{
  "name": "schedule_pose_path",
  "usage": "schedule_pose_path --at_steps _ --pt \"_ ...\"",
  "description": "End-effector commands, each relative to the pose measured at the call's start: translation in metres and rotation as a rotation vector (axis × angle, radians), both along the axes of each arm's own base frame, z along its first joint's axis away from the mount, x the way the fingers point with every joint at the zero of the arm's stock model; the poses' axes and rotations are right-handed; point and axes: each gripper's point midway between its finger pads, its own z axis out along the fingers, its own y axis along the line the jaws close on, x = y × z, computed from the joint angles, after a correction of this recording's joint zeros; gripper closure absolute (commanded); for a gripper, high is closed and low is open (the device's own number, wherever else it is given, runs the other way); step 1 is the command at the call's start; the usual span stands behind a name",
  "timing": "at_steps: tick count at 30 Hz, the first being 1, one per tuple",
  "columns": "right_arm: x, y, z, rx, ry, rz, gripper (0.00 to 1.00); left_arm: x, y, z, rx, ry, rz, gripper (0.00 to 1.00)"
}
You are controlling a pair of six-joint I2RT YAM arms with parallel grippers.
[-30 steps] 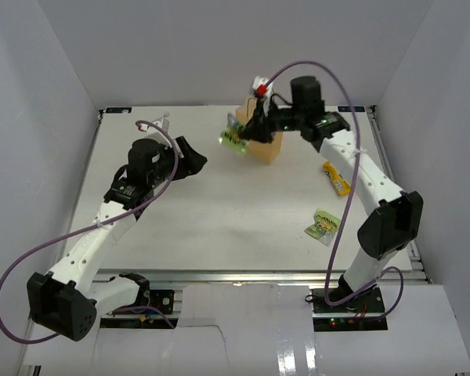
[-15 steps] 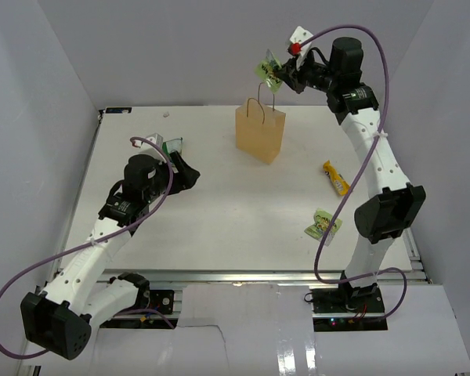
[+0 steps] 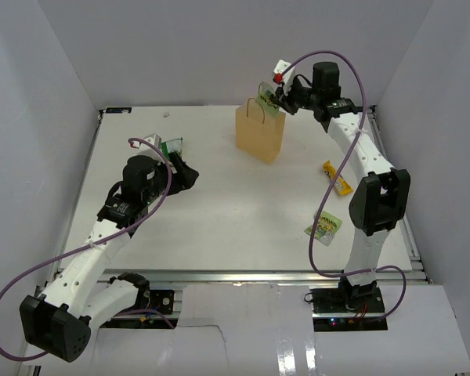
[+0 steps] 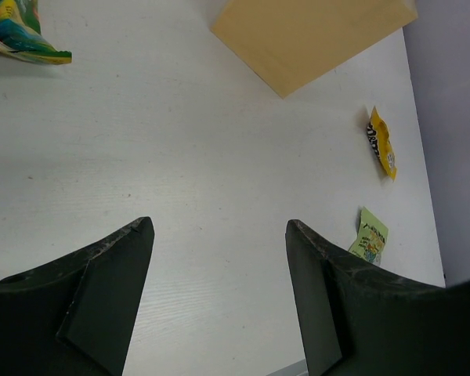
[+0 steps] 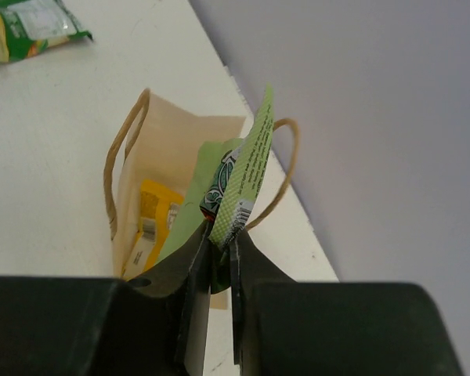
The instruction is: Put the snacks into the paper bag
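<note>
Next, the right gripper lowers toward the opening between the bag's handles and releases the packet, because the green snack packet already hangs over the bag's open top.
The tan paper bag (image 3: 260, 131) stands upright at the back middle of the table; it also shows in the left wrist view (image 4: 313, 35) and the right wrist view (image 5: 168, 168). My right gripper (image 3: 276, 97) is shut on a green snack packet (image 5: 247, 168), holding it over the bag's open top (image 3: 266, 91). A yellow packet (image 5: 153, 215) lies inside the bag. Another green packet (image 3: 323, 227) and a yellow packet (image 3: 337, 178) lie on the table at the right. A green packet (image 3: 169, 146) lies by my left gripper (image 3: 189, 174), which is open and empty.
White walls enclose the table on three sides. The green packet near the left arm shows at the top left of the left wrist view (image 4: 16, 35) and of the right wrist view (image 5: 31, 27). A purple cable loops from each arm.
My right gripper moved back and to the right with the green packet, to just over the bag's mouth. The left arm drew back slightly.
</note>
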Motion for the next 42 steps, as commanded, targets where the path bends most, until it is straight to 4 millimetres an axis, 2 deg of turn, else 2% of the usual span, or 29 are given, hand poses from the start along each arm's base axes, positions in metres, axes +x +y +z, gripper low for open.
schedule_pose_path --at_steps 1,5,9,10,11,14,19,20,21,22,23,24,25,26,27,28,29,30,31,32,33,34,35,37,38,39,40,41,42 --pt "-0.011 0.005 0.020 -0.005 -0.093 0.031 0.88 -0.001 0.003 -0.001 -0.003 0.001 0.013 0.21" --pt "-0.008 0.006 0.000 -0.032 -0.070 0.011 0.85 0.002 -0.001 -0.002 -0.007 0.005 0.000 0.21" --pt "-0.004 0.007 -0.003 -0.031 -0.065 0.000 0.80 0.004 -0.005 -0.006 -0.013 0.015 -0.014 0.21" --pt "-0.004 0.006 -0.002 -0.030 -0.067 -0.002 0.77 0.005 -0.005 -0.008 -0.013 0.022 -0.015 0.21" --pt "-0.004 0.006 -0.001 -0.028 -0.067 -0.002 0.65 0.005 -0.005 -0.007 -0.012 0.020 -0.015 0.21" --pt "-0.008 0.005 0.008 -0.020 -0.076 -0.004 0.52 0.006 -0.005 -0.007 -0.012 0.018 -0.009 0.21" --pt "-0.019 0.001 0.028 0.008 -0.079 -0.017 0.45 0.013 -0.001 -0.007 0.006 0.024 0.020 0.20" --pt "-0.023 0.000 0.030 0.017 -0.063 -0.011 0.44 0.019 0.000 -0.008 0.021 0.041 0.032 0.20" --pt "-0.028 -0.006 0.041 0.033 -0.068 -0.014 0.43 0.024 0.002 -0.010 0.031 0.052 0.041 0.20" --pt "-0.031 -0.010 0.049 0.050 -0.061 -0.012 0.42 0.033 0.003 -0.023 0.053 0.096 0.047 0.20" --pt "-0.037 -0.021 0.062 0.090 -0.048 -0.021 0.41 0.046 0.013 -0.016 0.066 0.096 0.064 0.20" --pt "-0.040 -0.026 0.069 0.107 -0.040 -0.022 0.40 0.053 0.014 -0.020 0.068 0.121 0.051 0.21" --pt "-0.047 -0.030 0.075 0.124 -0.016 -0.007 0.37 0.068 0.029 -0.040 0.088 0.192 0.086 0.22" --pt "-0.050 -0.045 0.081 0.144 0.001 -0.029 0.35 0.080 0.033 -0.032 0.090 0.178 0.084 0.22" --pt "-0.054 -0.051 0.082 0.150 0.021 -0.031 0.34 0.089 0.040 -0.035 0.093 0.192 0.100 0.22" --pt "-0.066 -0.054 0.070 0.150 0.094 -0.009 0.31 0.099 0.055 -0.039 0.097 0.207 0.132 0.22" --pt "-0.073 -0.063 0.068 0.139 0.111 -0.005 0.30 0.109 0.060 -0.056 0.124 0.246 0.135 0.22" --pt "-0.082 -0.066 0.060 0.129 0.143 0.013 0.30 0.122 0.066 -0.050 0.138 0.234 0.149 0.21" --pt "-0.096 -0.065 0.033 0.125 0.222 0.051 0.29 0.127 0.070 -0.057 0.157 0.254 0.155 0.21" --pt "-0.116 -0.067 0.025 0.116 0.260 0.069 0.28 0.136 0.075 -0.077 0.182 0.298 0.158 0.21" --pt "-0.128 -0.067 0.010 0.095 0.275 0.096 0.27 0.148 0.076 -0.072 0.205 0.281 0.150 0.21" --pt "-0.154 -0.063 -0.014 0.100 0.340 0.146 0.27 0.154 0.078 -0.078 0.218 0.291 0.147 0.21" --pt "-0.169 -0.062 -0.030 0.102 0.398 0.168 0.27 0.161 0.078 -0.081 0.229 0.293 0.143 0.22" --pt "-0.196 -0.056 -0.049 0.125 0.468 0.227 0.23 0.180 0.080 -0.091 0.257 0.304 0.144 0.25" --pt "-0.214 -0.054 -0.066 0.129 0.523 0.242 0.22 0.186 0.081 -0.094 0.271 0.308 0.149 0.26" --pt "-0.223 -0.052 -0.073 0.132 0.549 0.250 0.21 0.194 0.083 -0.110 0.290 0.341 0.152 0.27" --pt "-0.232 -0.049 -0.075 0.133 0.556 0.262 0.21 0.206 0.087 -0.100 0.311 0.320 0.171 0.28" --pt "-0.241 -0.047 -0.089 0.136 0.596 0.265 0.21 0.212 0.090 -0.103 0.330 0.326 0.184 0.30" --pt "-0.245 -0.046 -0.092 0.136 0.599 0.268 0.21 0.217 0.091 -0.107 0.341 0.333 0.185 0.30"
